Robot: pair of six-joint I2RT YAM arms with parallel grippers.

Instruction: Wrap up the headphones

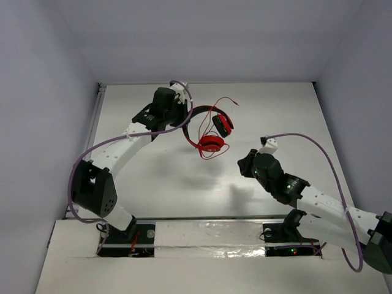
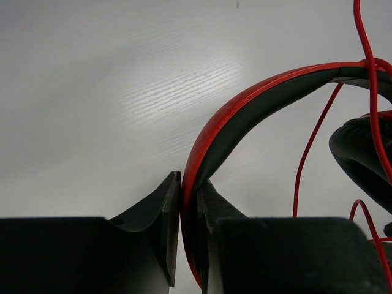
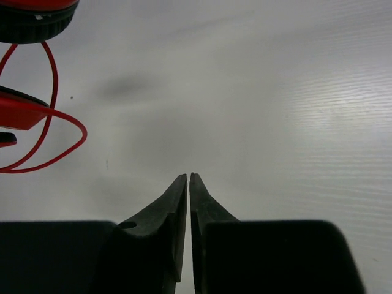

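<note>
The cable loops across the headband, so the robot's left gripper needs to lower the headphones point(image 1: 211, 131) onto the empty table next and release the headband.
The headphones point(image 1: 211, 131) have red round earcups, a black-and-red headband and a thin red cable point(image 1: 224, 101). My left gripper point(image 1: 184, 116) is shut on the headband point(image 2: 245, 110) and holds the headphones above the table, earcups hanging to its right. In the left wrist view the cable point(image 2: 309, 147) loops across the band and an earcup pad point(image 2: 361, 153) shows at the right. My right gripper point(image 1: 245, 164) is shut and empty, below and right of the headphones. In the right wrist view its fingertips point(image 3: 189, 177) meet; an earcup point(image 3: 33, 18) and cable loops point(image 3: 55, 131) show at the upper left.
Thick purple arm cables point(image 1: 318, 150) arc beside both arms. White walls close the table at the back and sides. A metal rail point(image 1: 92, 122) runs along the left table edge. The white tabletop point(image 1: 275, 110) lies beneath the hanging headphones.
</note>
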